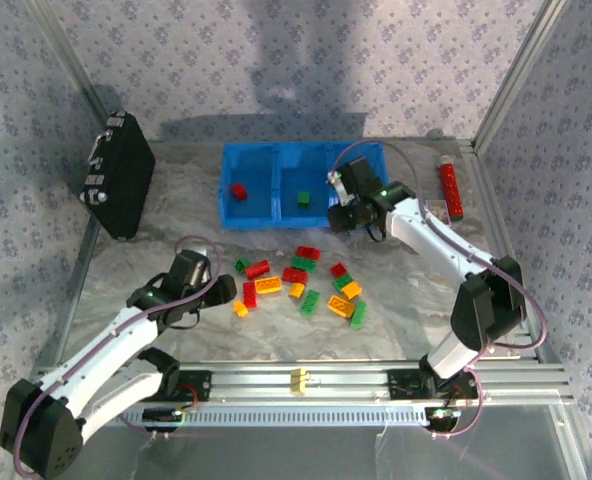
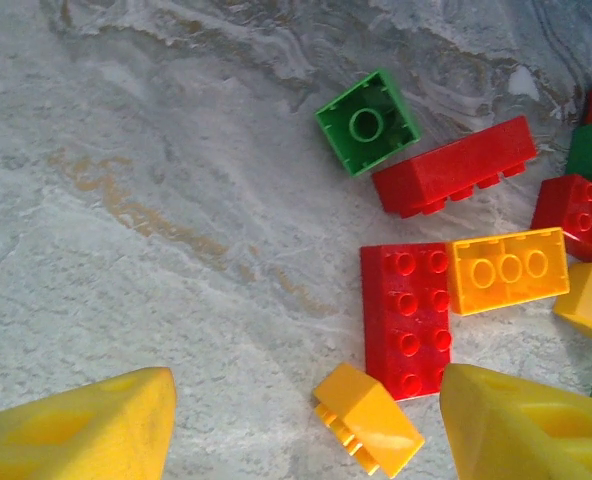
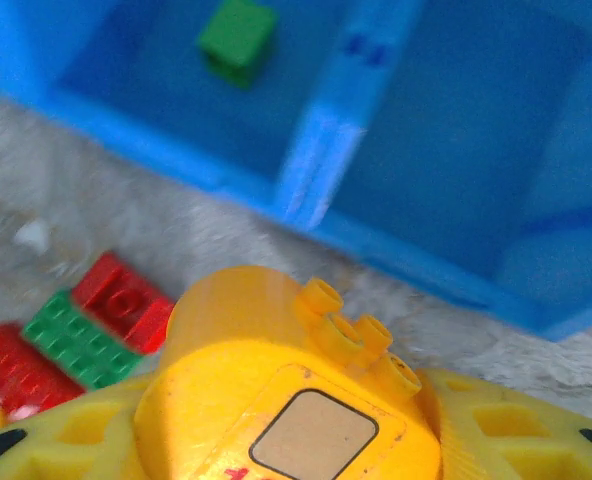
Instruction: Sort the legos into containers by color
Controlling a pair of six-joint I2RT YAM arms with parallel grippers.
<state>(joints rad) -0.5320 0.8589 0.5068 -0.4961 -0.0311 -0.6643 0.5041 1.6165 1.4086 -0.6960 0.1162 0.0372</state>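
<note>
My right gripper carries the rounded yellow lego outward over the bin's near side next and releases it inside, since the container beyond the divider is still empty.
The legos lie scattered mid-table in red, green and yellow. The blue bin stands behind them with three containers; a red brick lies in the left one and a green brick in the middle one. My right gripper hangs at the bin's near wall, shut on a rounded yellow lego, facing the divider. My left gripper is open low over the table, with a small yellow brick lying tilted between its fingers, untouched. A red brick lies just beyond.
A black hard case leans at the back left. A red cylinder tube lies right of the bin. A yellow metal bracket sits on the front rail. Metal frame posts rise at both back corners.
</note>
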